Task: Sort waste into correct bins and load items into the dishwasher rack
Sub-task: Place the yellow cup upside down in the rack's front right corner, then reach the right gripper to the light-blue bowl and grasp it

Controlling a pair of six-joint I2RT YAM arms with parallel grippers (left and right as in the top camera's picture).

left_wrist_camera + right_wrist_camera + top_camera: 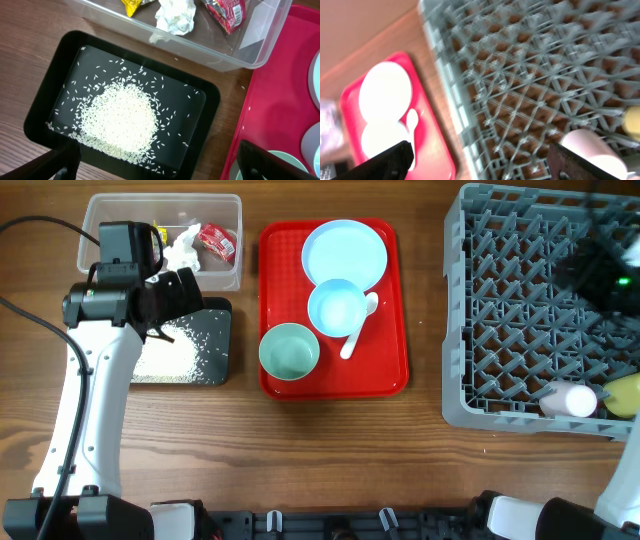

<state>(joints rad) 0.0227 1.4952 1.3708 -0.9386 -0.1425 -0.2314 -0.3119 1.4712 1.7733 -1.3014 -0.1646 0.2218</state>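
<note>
The blue bowl is to the left in the overhead view, so my right gripper should move across to it next and go down onto its rack-side rim (pixel 405 130), the nearest edge.
My left gripper (pixel 188 288) (pixel 155 155) is open and empty above the black tray (pixel 215 315) (pixel 50 75), which holds a heap of rice (pixel 165 355) (pixel 120 117). The clear tub (pixel 90 210) (pixel 240 55) holds a yellow wrapper (pixel 131 5), a white napkin (pixel 183 250) (pixel 175 15) and a red wrapper (pixel 217 242) (pixel 227 10). The blue plate (pixel 345 250), blue bowl (pixel 337 308), green bowl (pixel 289 350) and white spoon (pixel 358 330) lie on a red tray. My right gripper (pixel 600 265) (pixel 480 155) is open and empty over the grey rack (pixel 460 310) (pixel 520 75), which holds a whitish cup (pixel 568 399) (pixel 590 145) and a yellow cup (pixel 622 395).
The flat red tray (pixel 395 370) (pixel 432 145) lies between the bins and the rack. Bare wood shows between the tray and the rack and along the table's front. A black cable (pixel 30 225) runs at the far left.
</note>
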